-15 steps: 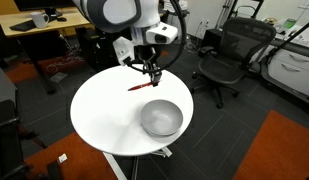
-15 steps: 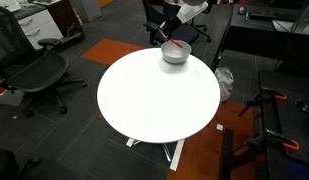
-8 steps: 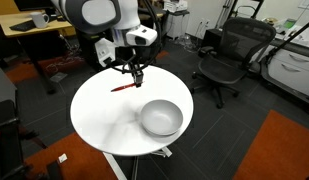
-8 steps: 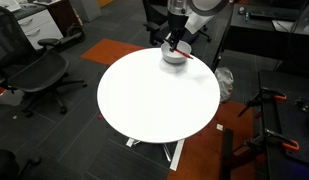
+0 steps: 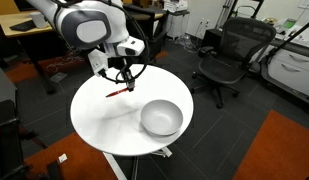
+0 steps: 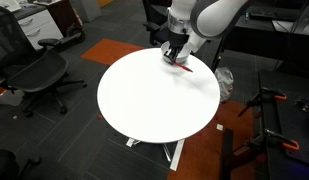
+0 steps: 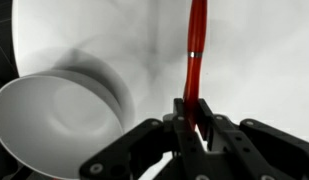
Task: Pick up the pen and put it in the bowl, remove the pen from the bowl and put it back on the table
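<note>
The red pen is clear of the silver bowl's rim. My gripper needs to go down next and bring the pen to the bare white tabletop beside the silver bowl.
My gripper (image 5: 125, 82) is shut on the red pen (image 5: 116, 92) and holds it low over the white round table (image 5: 99, 125), to the left of the silver bowl (image 5: 161, 117). The pen's tip is clear of the tabletop. In the wrist view the jaws (image 7: 191, 118) clamp one end of the pen (image 7: 195, 55), which points away over the white top, and the empty bowl (image 7: 56, 122) lies at the lower left. In an exterior view the gripper (image 6: 174, 57) and pen (image 6: 184, 67) are at the table's far edge; the bowl is partly hidden behind the arm.
A black office chair (image 5: 226, 58) stands beyond the table, and another chair (image 6: 39, 72) is off to one side. A wooden desk (image 5: 39, 25) is at the back. The table's near half (image 6: 154, 105) is bare white.
The arm has carried the pen away from above the bowl, sideways across the table and lower toward the tabletop. The bowl has not moved.
</note>
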Available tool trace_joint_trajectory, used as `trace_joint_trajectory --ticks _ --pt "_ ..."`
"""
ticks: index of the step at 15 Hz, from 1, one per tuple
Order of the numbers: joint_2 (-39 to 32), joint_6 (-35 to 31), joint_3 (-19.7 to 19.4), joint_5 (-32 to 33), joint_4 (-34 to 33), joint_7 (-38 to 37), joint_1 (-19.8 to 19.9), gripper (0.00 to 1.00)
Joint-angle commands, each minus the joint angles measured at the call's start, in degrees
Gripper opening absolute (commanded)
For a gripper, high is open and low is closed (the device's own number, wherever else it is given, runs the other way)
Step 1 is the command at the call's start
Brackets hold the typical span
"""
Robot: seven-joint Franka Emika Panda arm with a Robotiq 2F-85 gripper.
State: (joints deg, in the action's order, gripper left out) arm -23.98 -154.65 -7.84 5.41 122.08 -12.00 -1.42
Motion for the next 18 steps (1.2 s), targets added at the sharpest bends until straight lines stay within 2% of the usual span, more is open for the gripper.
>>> trace_joint_trajectory --ticks 1,7,8,9,11,16,18 --pt "-4.1 -3.2 0.7 -1.2 -0.7 0.0 0.4 0.04" --pt "-9.2 -7.2 1.2 -4.2 -1.7 0.7 1.0 0.04" --pt "-9.4 -7.5 0.9 -4.1 -1.7 0.5 0.7 0.41" --pt "-9.5 -7.8 0.9 -4.3 -1.8 0.7 0.7 0.43" --pt "-8.7 -8.1 0.7 -4.2 -1.3 0.5 0.5 0.55" --pt "-2.0 -12.1 -1.8 -2.9 3.8 0.1 -1.2 0.94" --pt "1.0 -13.2 -2.2 -3.0 5.9 0.2 -1.1 1.0"
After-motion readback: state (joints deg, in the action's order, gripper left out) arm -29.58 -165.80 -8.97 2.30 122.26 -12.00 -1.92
